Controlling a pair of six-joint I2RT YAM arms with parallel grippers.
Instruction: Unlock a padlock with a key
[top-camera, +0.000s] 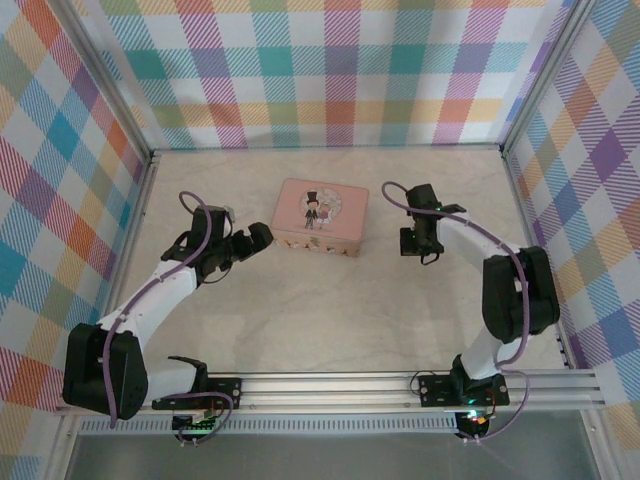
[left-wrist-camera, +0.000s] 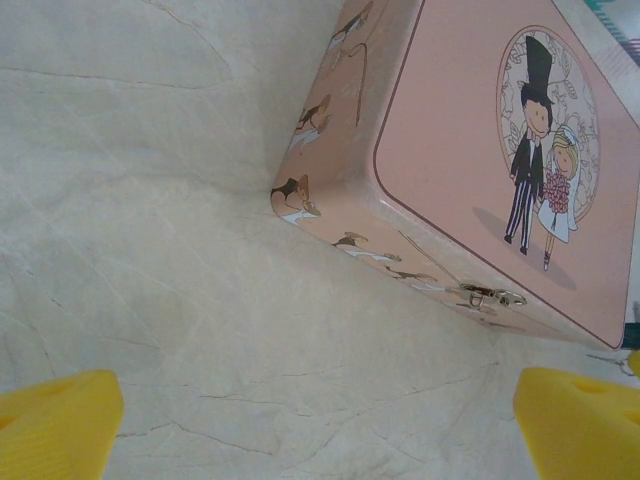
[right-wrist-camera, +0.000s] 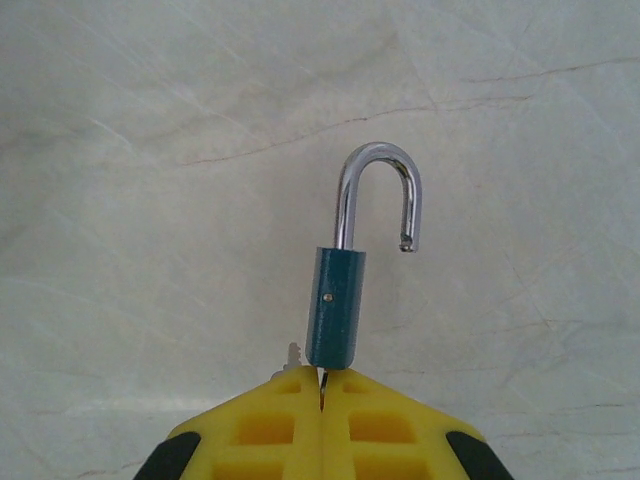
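Note:
The key (right-wrist-camera: 323, 386) goes down with my right gripper toward the bare tabletop below it, beside the pink tin, for release next, since the padlock's shackle already stands open.
The padlock (right-wrist-camera: 335, 308) is a small, flat teal block with a silvery shackle (right-wrist-camera: 380, 185) that stands sprung open, its free end clear of the body. My right gripper (right-wrist-camera: 322, 378) is shut on the key (right-wrist-camera: 323, 386), a thin metal sliver between the yellow pads that runs up into the lock's base. A second key tip (right-wrist-camera: 292, 355) peeks out beside the left pad. Seen from above, the right gripper (top-camera: 421, 252) hovers over the table right of the pink tin. My left gripper (left-wrist-camera: 320, 435) is open and holds nothing, its yellow fingertips (left-wrist-camera: 55, 425) high over bare table beside the tin.
The pink picture tin (top-camera: 320, 216) lies in the middle of the marbled table (top-camera: 330, 310), lid shut, with its small metal latch (left-wrist-camera: 490, 296) on the near side. Checked walls close off three sides. The left gripper (top-camera: 262, 237) sits just left of the tin's corner.

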